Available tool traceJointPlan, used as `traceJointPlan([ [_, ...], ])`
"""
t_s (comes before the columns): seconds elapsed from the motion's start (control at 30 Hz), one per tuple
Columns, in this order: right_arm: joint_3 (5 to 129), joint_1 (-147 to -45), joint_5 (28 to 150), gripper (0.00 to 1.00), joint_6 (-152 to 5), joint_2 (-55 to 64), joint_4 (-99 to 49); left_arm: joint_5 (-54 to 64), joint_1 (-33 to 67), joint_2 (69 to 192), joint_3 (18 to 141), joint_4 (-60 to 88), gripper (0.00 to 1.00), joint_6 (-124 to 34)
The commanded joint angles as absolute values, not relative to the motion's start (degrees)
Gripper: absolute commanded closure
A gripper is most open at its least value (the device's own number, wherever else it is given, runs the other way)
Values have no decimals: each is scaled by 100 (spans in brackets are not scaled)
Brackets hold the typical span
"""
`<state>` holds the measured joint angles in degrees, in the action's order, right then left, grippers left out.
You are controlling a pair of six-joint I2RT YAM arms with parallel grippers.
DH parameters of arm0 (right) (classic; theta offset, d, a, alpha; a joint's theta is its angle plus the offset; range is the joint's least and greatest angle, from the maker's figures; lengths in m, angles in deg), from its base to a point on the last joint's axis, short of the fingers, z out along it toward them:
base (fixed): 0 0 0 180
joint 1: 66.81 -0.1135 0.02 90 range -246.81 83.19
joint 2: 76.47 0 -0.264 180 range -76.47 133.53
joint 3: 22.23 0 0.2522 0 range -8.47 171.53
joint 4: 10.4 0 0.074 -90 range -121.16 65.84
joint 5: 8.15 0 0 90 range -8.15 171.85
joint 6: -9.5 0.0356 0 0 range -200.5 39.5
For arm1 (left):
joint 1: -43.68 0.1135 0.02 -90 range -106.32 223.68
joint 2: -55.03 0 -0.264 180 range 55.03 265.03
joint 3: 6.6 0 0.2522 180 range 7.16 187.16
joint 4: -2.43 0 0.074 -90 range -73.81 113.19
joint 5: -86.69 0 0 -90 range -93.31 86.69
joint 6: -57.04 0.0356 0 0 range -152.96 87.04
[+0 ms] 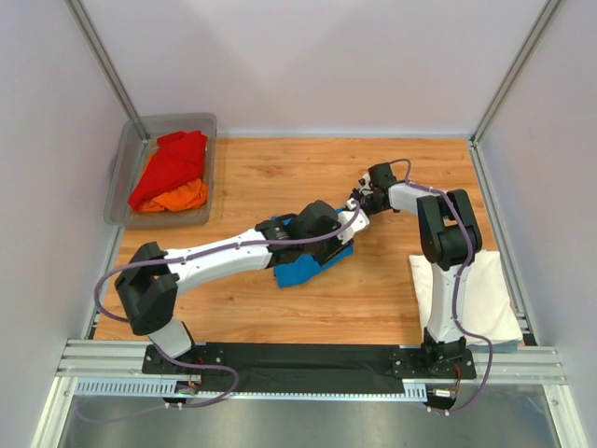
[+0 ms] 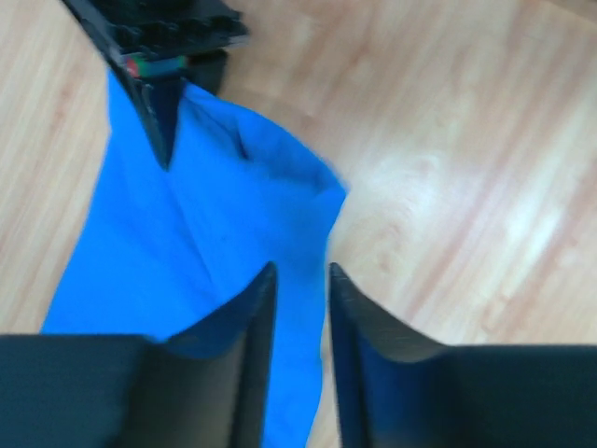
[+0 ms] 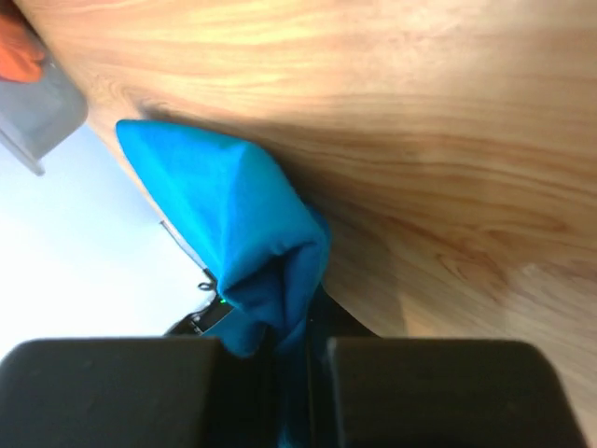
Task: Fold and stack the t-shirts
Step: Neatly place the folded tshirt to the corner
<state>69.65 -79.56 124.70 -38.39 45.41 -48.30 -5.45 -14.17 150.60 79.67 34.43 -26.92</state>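
Note:
The folded white t-shirt (image 1: 466, 289) lies to the gripper's right in the top view, so next my right gripper needs to move back over it and release the blue t-shirt.
The bright blue t-shirt (image 1: 303, 266) lies bunched at the table's middle, under the left arm's wrist. My left gripper (image 1: 347, 227) has its fingers close together above the blue cloth (image 2: 205, 233) in the left wrist view (image 2: 301, 271), not holding it. My right gripper (image 1: 359, 203) is just beside it and is shut on a bunched corner of the same shirt (image 3: 224, 205) in the right wrist view (image 3: 298, 341). It also shows in the left wrist view (image 2: 163, 56), pinching the cloth. A folded white t-shirt (image 1: 466, 289) lies at the right edge. Red (image 1: 173, 163) and orange (image 1: 177, 198) t-shirts are in the tub.
The grey see-through tub (image 1: 201, 126) stands at the table's back left corner; its corner shows in the right wrist view (image 3: 42, 117). White walls and metal posts close in the table on three sides. Bare wood (image 1: 280, 173) lies between the tub and the grippers.

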Motion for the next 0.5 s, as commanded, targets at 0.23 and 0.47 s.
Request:
traceJointPlan([
  [0.23, 6108, -8377, 8937, 100, -4413, 2359, -5589, -542, -1398, 12284, 6790, 4141, 37, -4359],
  [0.47, 5902, -8377, 6456, 100, -3412, 1301, -7017, -429, -1398, 11067, 6272, 4590, 38, -4931],
])
